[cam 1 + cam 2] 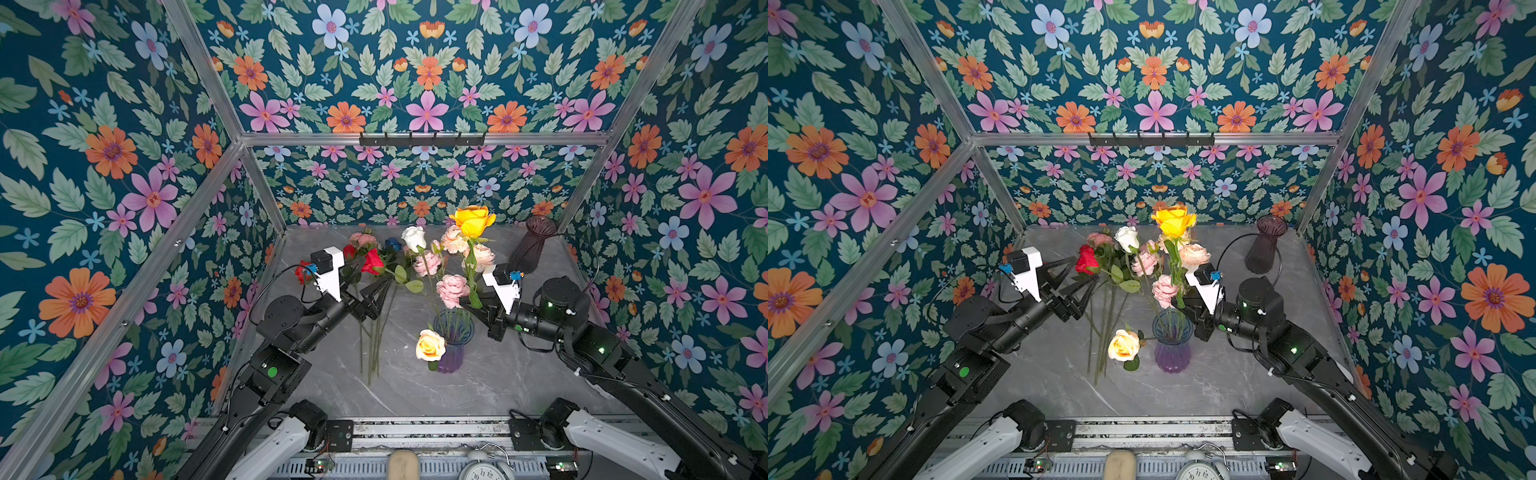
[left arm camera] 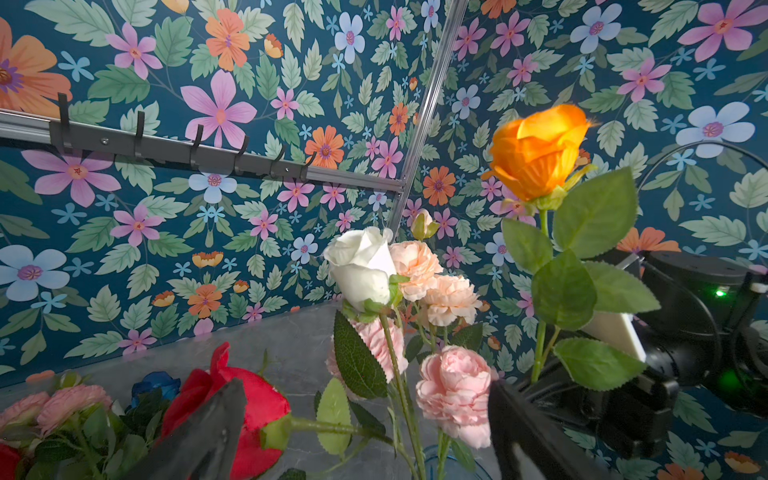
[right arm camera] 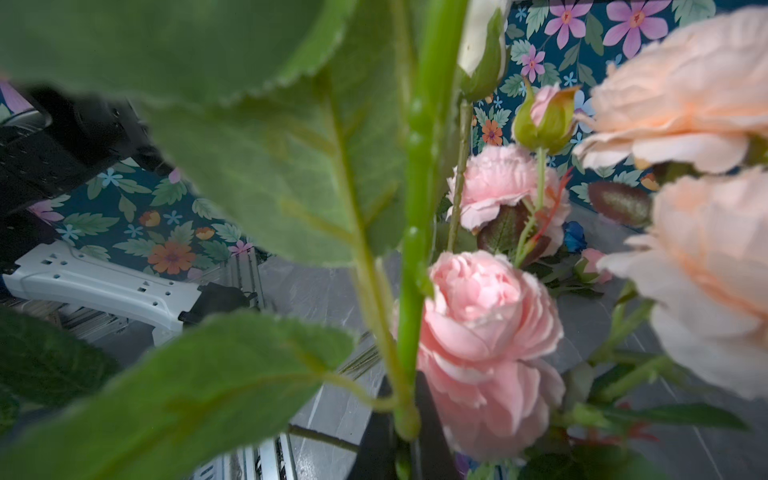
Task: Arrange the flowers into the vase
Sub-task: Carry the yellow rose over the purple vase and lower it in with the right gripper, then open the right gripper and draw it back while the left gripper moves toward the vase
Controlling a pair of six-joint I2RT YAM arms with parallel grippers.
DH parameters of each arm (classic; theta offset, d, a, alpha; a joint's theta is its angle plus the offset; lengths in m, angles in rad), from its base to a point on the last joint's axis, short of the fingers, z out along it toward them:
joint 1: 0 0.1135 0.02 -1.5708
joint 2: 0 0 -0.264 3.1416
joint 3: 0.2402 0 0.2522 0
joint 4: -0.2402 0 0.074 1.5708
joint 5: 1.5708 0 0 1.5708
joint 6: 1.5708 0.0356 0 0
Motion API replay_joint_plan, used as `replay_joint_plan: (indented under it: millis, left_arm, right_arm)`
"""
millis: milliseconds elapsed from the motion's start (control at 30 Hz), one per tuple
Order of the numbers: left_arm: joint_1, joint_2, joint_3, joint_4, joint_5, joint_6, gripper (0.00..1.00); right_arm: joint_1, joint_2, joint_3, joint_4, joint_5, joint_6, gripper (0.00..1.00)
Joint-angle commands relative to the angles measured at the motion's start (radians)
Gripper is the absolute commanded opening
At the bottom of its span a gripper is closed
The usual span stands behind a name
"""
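Note:
The yellow-orange rose is upright, its stem over the glass vase, so I will next lower my right gripper slightly toward the vase's opening (image 1: 1172,326) and release the green stem.
A purple-blue glass vase (image 1: 453,340) (image 1: 1172,345) stands mid-table. It holds a white rose (image 1: 414,238), pink blooms (image 1: 452,289) and peach blooms (image 1: 481,254). A pale yellow rose (image 1: 430,345) droops over its rim. My right gripper (image 1: 471,301) (image 3: 405,415) is shut on the green stem (image 3: 415,208) of a yellow-orange rose (image 1: 473,220) (image 2: 536,153), held upright just above the vase mouth. My left gripper (image 1: 380,286) (image 2: 365,386) is open above loose flowers on the table: a red rose (image 1: 372,262) (image 2: 232,411), pink blooms (image 1: 363,239) and a blue one (image 1: 392,244).
A dark, empty second vase (image 1: 534,245) stands in the back right corner. Long loose stems (image 1: 374,345) lie left of the glass vase. A hook rail (image 1: 422,139) runs along the back wall. An alarm clock (image 1: 484,469) sits by the front rail.

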Motion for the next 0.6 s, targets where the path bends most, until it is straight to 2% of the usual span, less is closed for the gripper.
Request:
replay_joint_plan:
  millis: [0,300,333,433,467,500,567]
  left_arm:
    - [0.001,-0.003,0.007,0.003,0.012,0.014,0.93]
    - [0.001,0.004,-0.001,-0.003,0.022,0.005,0.93]
    - [0.001,0.006,-0.002,-0.003,0.023,0.003,0.93]
    - [0.001,0.007,-0.013,-0.003,0.026,-0.009,0.93]
    - [0.001,0.007,-0.018,-0.008,0.026,-0.011,0.93]
    - [0.001,0.006,-0.021,-0.013,0.026,-0.012,0.92]
    - [0.001,-0.003,-0.030,-0.024,0.020,-0.015,0.92]
  right_arm:
    - [0.001,-0.030,-0.075,0.113,-0.047,0.033,0.00]
    - [0.001,-0.095,-0.228,0.153,-0.046,-0.013,0.00]
    - [0.001,-0.101,-0.230,0.147,-0.040,-0.019,0.03]
    - [0.001,-0.126,-0.200,0.109,-0.028,-0.026,0.56]
    - [0.001,-0.138,-0.177,0.085,-0.016,-0.026,0.68]
    - [0.001,-0.152,-0.153,0.059,-0.006,-0.025,0.75]
    - [0.001,-0.196,-0.096,0.001,0.011,-0.019,0.77]
